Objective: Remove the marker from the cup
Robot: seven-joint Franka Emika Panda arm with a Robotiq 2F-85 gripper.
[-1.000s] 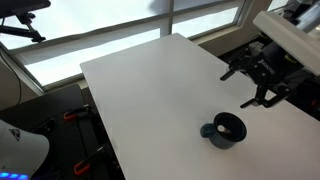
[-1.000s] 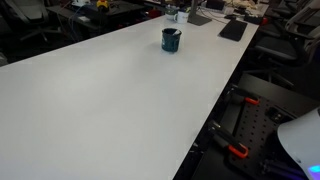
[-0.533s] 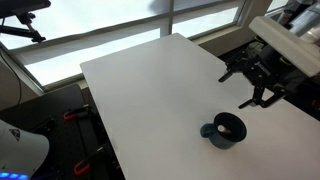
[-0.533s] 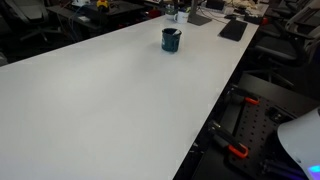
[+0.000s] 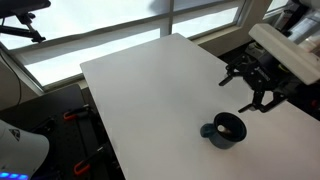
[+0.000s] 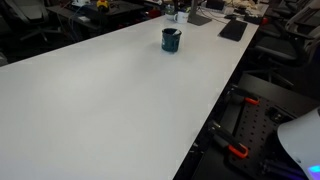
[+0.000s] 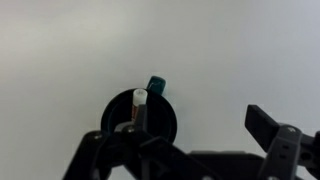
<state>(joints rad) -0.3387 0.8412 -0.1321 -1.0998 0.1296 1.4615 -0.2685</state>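
Note:
The marker stands off-centre, so my gripper needs to shift to the left in the wrist view first, to then lower over the marker's pale end [image 5: 226, 129] [image 7: 140, 97].
The cup [image 5: 224, 129] is a small dark blue-grey mug standing on the white table [image 5: 150, 90], near its right side. It also shows far back in an exterior view [image 6: 171, 40]. In the wrist view the cup [image 7: 165, 115] is seen from above, its stubby handle pointing up. The marker [image 7: 137, 106], dark reddish with a pale end, stands tilted inside it. My gripper [image 5: 256, 102] hovers above the table just beyond the cup, apart from it. Its jaws [image 7: 185, 140] are open and empty.
Windows run along the table's far edge [image 5: 120, 35]. Black arm hardware and clamps stand below the table's side [image 6: 245, 120]. Desks with clutter [image 6: 215, 15] lie behind the cup. White tabletop stretches wide to the left of the cup.
The gripper has moved slightly down. The cup and marker have not moved.

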